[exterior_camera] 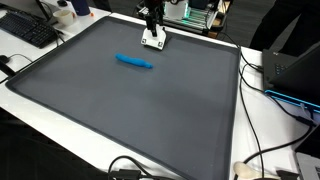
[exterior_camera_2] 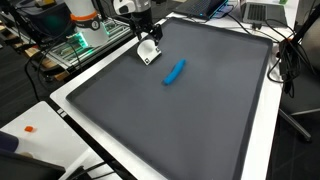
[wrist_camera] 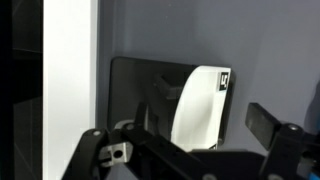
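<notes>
The narrow white object [exterior_camera: 154, 38] [wrist_camera: 200, 112] already sits between my gripper's fingers, so my gripper will next stay low, almost in place, and close them on it.
My gripper [exterior_camera: 152, 27] hangs over the far edge of a large grey mat [exterior_camera: 130, 110], directly above a small white object [exterior_camera: 153, 41] that rests on the mat. In the wrist view the white object [wrist_camera: 200, 105], with a small black label at its top, lies between the spread fingers [wrist_camera: 266, 121], and nothing is gripped. My gripper [wrist_camera: 185, 135] is open. A blue pen-like object [exterior_camera: 134, 62] lies flat on the mat a short way from the white object, seen in both exterior views [exterior_camera_2: 175, 72]. My gripper [exterior_camera_2: 145, 30] is clear of it.
The mat [exterior_camera_2: 180, 120] sits on a white table. A black keyboard [exterior_camera: 30, 30] lies off one corner. Cables [exterior_camera: 268, 85] and dark equipment crowd one side. Green-lit electronics [exterior_camera_2: 80, 45] stand behind the arm's base. A laptop [exterior_camera_2: 262, 12] sits at the far edge.
</notes>
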